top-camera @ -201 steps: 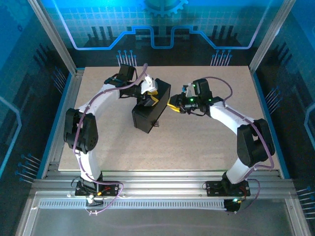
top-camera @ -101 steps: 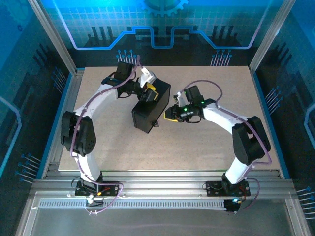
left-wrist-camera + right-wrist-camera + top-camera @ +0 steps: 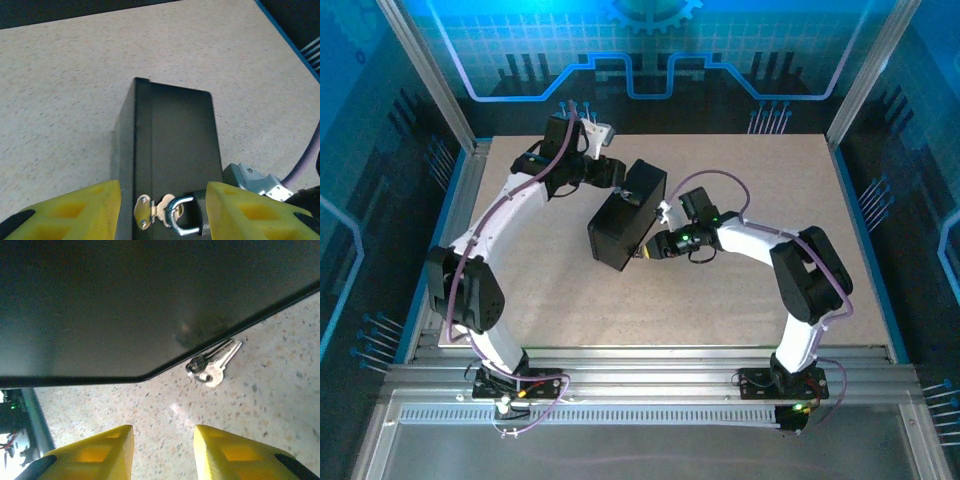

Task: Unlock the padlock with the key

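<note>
I need to lower the open fingers of my right gripper toward the box next, on both sides of the thin metal ring, since the ring lies below my gripper, close to the edge of the box.
A black box lies on the table; in the left wrist view a brass hasp sits on the box. The padlock hangs there, its silver shackle through the hasp and its dark body to the right. My left gripper is open, its yellow fingers on either side of the hasp and padlock. The key lies flat on the table on a small ring with a second one, right at the box's edge. My right gripper is open just short of it with nothing between its fingers.
The box takes up the table's middle, tilted diagonally. Speckled tabletop spreads out in front of and to the right of it. Metal frame posts and blue panels surround the table. A purple cable runs along the left wrist's right side.
The left gripper has drawn back from above the box toward its far end. The right gripper has swung left and nearer, down to the box's near right side by the key.
</note>
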You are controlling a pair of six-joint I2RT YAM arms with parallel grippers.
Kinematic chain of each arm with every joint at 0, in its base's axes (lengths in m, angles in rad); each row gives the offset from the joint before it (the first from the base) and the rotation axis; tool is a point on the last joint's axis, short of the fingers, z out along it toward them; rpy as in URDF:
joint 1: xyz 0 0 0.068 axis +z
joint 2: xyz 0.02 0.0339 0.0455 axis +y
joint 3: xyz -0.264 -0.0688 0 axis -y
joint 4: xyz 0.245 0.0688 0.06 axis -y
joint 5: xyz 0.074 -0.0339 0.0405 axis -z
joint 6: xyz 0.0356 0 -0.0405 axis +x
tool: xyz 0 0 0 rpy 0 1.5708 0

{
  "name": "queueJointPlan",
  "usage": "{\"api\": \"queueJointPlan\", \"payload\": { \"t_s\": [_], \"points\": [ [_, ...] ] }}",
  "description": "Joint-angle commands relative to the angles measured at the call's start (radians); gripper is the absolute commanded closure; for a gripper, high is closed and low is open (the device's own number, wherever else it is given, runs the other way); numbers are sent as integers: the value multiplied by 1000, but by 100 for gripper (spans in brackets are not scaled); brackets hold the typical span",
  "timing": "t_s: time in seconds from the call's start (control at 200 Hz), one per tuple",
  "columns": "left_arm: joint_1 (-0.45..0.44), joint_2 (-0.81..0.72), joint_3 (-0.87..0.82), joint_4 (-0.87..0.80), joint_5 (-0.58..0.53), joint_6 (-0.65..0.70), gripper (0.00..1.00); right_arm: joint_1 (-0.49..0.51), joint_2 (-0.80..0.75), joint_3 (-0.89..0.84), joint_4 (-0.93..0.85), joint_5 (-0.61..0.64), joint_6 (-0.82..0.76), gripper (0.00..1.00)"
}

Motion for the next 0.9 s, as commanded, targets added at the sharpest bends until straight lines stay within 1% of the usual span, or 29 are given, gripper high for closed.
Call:
{"api": "queueJointPlan", "payload": {
  "t_s": [0.0, 0.17, 0.31, 0.435, 0.545, 0.7, 0.895],
  "points": [
    [-4, -62, 2, -62, -109, -89, 52, 28, 51, -31, 112, 16, -30, 64],
    [-4, -65, 8, -86, -137, -130, 51, 40, 99, -42, 209, 46, -18, 62],
    [-4, -59, 22, -99, -147, -124, 51, 54, 128, -40, 264, 69, -21, 61],
    [-4, -56, 25, -102, -148, -119, 51, 67, 159, -9, 253, 117, -37, 61],
    [-4, -47, 30, -105, -142, -110, 51, 71, 178, 14, 257, 116, -43, 62],
    [-4, -42, 31, -110, -147, -99, 51, 80, 192, 37, 243, 130, -55, 64],
    [-3, -43, 25, -111, -152, -94, 51, 91, 197, 45, 231, 149, -62, 71]
  ]
}}
